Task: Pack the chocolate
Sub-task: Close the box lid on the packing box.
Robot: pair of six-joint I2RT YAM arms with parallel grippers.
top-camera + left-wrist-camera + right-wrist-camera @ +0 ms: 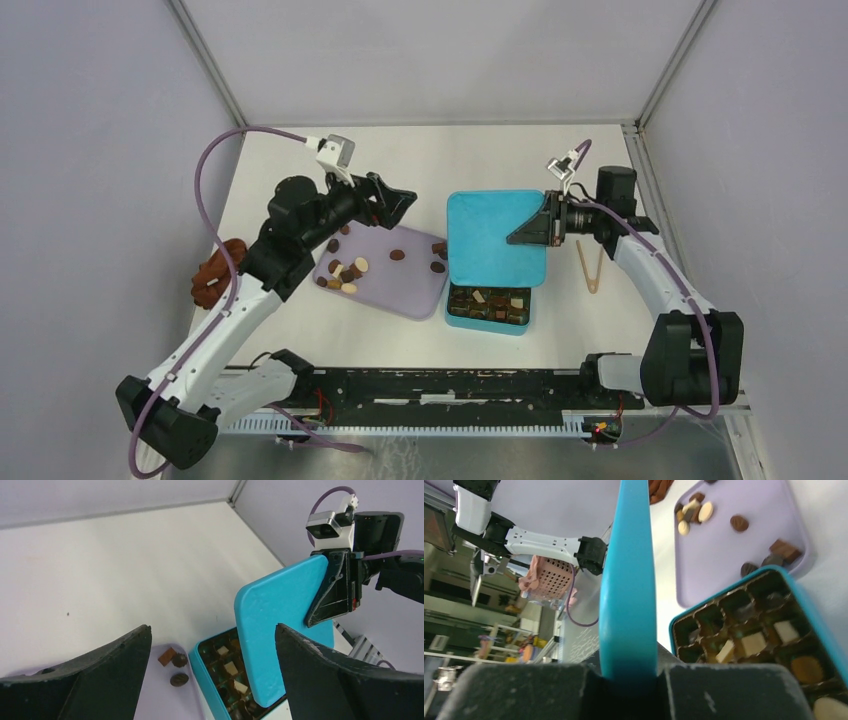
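Note:
My right gripper brings the tilted lid back and down over the open teal box [487, 318] [755, 625] next and releases it there, since the box's near sections lie uncovered.
The open teal box [487, 318] holds several chocolates in its brown compartments; it also shows in the left wrist view [206, 666] and the right wrist view [819, 615]. My right gripper [535, 228] is shut on the teal lid [490, 240], holding it tilted above the box's far part; the lid shows edge-on in the right wrist view [628, 580]. Loose chocolates [345, 272] lie on the lilac tray [395, 290]. My left gripper [400, 200] is open and empty above the tray's far edge.
A rust-brown cloth lump [215, 272] lies at the table's left edge by the left arm. Wooden tongs [588, 265] lie to the right of the box. Grey walls enclose the white table.

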